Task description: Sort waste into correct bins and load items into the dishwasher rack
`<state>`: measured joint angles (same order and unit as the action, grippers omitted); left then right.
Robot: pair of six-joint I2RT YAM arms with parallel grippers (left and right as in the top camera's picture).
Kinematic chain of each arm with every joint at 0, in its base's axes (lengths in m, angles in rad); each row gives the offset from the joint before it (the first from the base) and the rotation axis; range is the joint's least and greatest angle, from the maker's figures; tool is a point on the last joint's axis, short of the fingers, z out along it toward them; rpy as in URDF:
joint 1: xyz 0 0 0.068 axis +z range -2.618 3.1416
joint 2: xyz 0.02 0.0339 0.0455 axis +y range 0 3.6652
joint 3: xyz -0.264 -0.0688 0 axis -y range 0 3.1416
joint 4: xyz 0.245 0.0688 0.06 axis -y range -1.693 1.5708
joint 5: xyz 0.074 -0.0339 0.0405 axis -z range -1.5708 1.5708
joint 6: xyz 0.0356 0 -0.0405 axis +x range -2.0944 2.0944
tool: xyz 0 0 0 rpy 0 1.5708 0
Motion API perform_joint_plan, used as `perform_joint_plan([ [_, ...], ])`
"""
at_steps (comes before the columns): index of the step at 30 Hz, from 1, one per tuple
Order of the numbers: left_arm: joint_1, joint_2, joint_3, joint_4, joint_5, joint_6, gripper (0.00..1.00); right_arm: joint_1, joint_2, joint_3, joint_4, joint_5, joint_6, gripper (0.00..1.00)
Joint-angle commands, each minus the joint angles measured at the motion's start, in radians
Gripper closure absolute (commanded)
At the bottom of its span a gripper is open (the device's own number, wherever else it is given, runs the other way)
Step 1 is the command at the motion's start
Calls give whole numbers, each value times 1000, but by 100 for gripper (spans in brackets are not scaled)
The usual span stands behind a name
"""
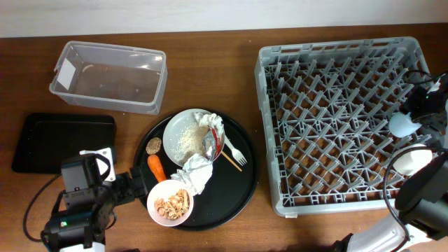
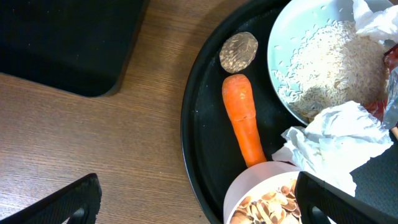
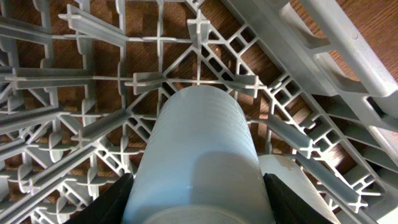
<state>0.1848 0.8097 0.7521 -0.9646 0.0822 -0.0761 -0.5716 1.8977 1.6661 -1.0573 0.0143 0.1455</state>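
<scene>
Next, my left gripper moves across the peanuts, down onto the pink bowl's tissue-side rim [image 1: 192, 200], since that lies below and right in the overhead view.
My right gripper [image 3: 199, 202] is shut on the pale blue cup [image 3: 199, 143] and holds it over the grey dishwasher rack [image 3: 93, 93], beside a white cup [image 3: 292, 180] lying in the rack. In the overhead view the blue cup [image 1: 400, 126] and white cup [image 1: 409, 159] are at the rack's [image 1: 329, 119] right side. My left gripper [image 2: 199, 208] is open at the round tray's edge, its right finger over the pink bowl [image 2: 261, 196] of peanuts. A carrot [image 2: 242, 118], brown lump [image 2: 239, 51], tissue [image 2: 336, 143] and plate of rice [image 2: 323, 68] lie ahead.
The clear tub [image 1: 108, 75] stands at the back left, and the shallow black tray [image 1: 63, 142] lies left of the round black tray [image 1: 238, 199]. A white fork [image 1: 234, 149] and a thin wooden stick [image 1: 231, 161] lie on the round tray by the plate.
</scene>
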Motion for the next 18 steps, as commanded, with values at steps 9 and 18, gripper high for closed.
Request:
perform_joint_plan([
  [9,1,-1,19,2,4,-14,1,-2,-89,62,-37,-196,-14,5],
  [18,1,-1,19,10,5,-14,1,470,-236,86,-296,-295,-157,5],
])
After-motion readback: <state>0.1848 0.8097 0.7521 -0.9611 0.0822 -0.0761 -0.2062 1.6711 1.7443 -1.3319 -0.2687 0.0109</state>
